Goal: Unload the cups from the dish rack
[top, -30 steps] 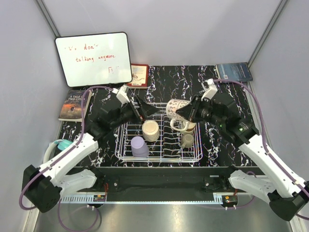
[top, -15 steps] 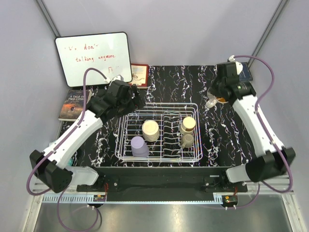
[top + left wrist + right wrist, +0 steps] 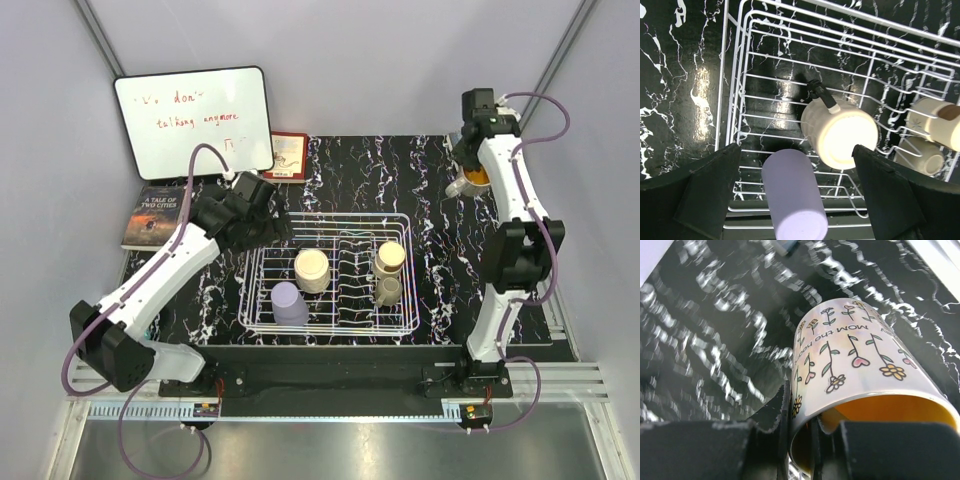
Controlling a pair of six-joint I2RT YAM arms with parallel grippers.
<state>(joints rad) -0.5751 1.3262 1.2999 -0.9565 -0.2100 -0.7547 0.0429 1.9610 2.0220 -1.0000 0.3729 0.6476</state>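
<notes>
Next, my right gripper goes down toward the right in the top view and releases the flowered mug [image 3: 855,365], since bare tabletop clear of the rack lies below the gripper.
The white wire dish rack [image 3: 331,215] sits mid-table. In it stand a lavender cup [image 3: 289,303], a cream cup [image 3: 312,269], a tan cup [image 3: 389,257] and a small olive-grey cup [image 3: 388,292]. My left gripper [image 3: 262,218] hovers open above the rack's back left corner. In the left wrist view its open gripper [image 3: 796,149] frames the lavender cup [image 3: 794,197], with the cream cup [image 3: 842,134] just beyond on the rack [image 3: 737,85]. My right gripper [image 3: 468,168] is at the far right back, shut on the rim of a flowered mug [image 3: 855,365], one finger inside and one outside.
A whiteboard [image 3: 193,122] leans at the back left. A book [image 3: 150,216] lies left of the rack and a red-bordered card [image 3: 288,156] behind it. The right arm stretches upright along the table's right side.
The right arm has carried the flowered mug from over the rack to the far right back of the table. The left arm has pulled back toward the rack's back left corner.
</notes>
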